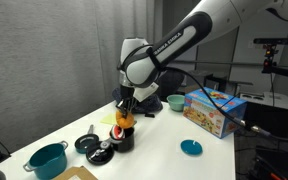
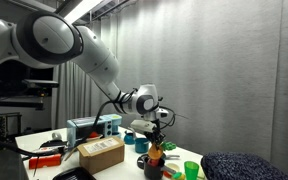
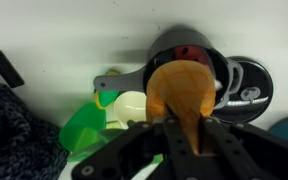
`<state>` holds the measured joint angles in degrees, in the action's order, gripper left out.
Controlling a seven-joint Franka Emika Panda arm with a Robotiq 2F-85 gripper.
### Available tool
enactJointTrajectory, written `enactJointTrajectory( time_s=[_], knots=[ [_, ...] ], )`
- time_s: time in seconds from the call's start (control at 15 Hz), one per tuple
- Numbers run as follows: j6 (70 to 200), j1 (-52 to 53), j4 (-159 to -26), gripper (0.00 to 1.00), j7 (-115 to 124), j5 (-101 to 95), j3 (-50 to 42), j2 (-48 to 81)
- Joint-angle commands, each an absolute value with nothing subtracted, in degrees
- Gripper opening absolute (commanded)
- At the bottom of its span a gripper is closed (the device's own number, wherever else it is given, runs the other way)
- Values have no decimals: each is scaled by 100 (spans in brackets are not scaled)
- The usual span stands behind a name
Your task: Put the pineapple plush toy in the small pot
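Observation:
My gripper moves down toward the pot's round opening (image 1: 126, 132) (image 3: 199, 50) next and releases the pineapple plush toy, as it still hangs just above the small dark pot.
My gripper (image 1: 125, 108) is shut on the orange-yellow pineapple plush toy (image 1: 124, 122) and holds it just above the small dark pot (image 1: 122, 140) on the white table. In an exterior view the toy (image 2: 156, 152) hangs under the gripper (image 2: 159, 130), right over the pot (image 2: 153, 168). In the wrist view the toy (image 3: 179, 88) sits between the black fingers (image 3: 185, 121), with the pot's round dark opening (image 3: 199, 50) behind it. I cannot tell whether the toy touches the rim.
A teal pot with handles (image 1: 47, 158), a flat black pan (image 1: 87, 144), a teal disc (image 1: 191, 147), a green bowl (image 1: 174, 101) and a colourful box (image 1: 216, 108) are on the table. A green cup (image 3: 84, 125) and a dark cloth (image 3: 9, 130) lie near the pot.

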<state>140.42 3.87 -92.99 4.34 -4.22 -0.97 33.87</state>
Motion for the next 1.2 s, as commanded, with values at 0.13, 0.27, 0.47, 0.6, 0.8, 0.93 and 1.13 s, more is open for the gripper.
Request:
enactJointTrajectory(
  time_s=[0.13,0.27,0.47,0.6,0.8,0.93,1.13],
  knots=[
    [13578,472,-8475,4,504,-435,-97,3977],
    [13470,513,-8427,4,496,-454,-83,4076],
    [13333,585,-8376,4,506,-480,-81,4207],
    [13260,612,-8369,4,496,-484,-83,4253],
    [13131,595,-8326,40,467,-438,-62,4254],
    [13056,598,-8326,48,493,-468,-97,4213],
    [12997,544,-8351,73,497,-429,-113,4142]
  ],
)
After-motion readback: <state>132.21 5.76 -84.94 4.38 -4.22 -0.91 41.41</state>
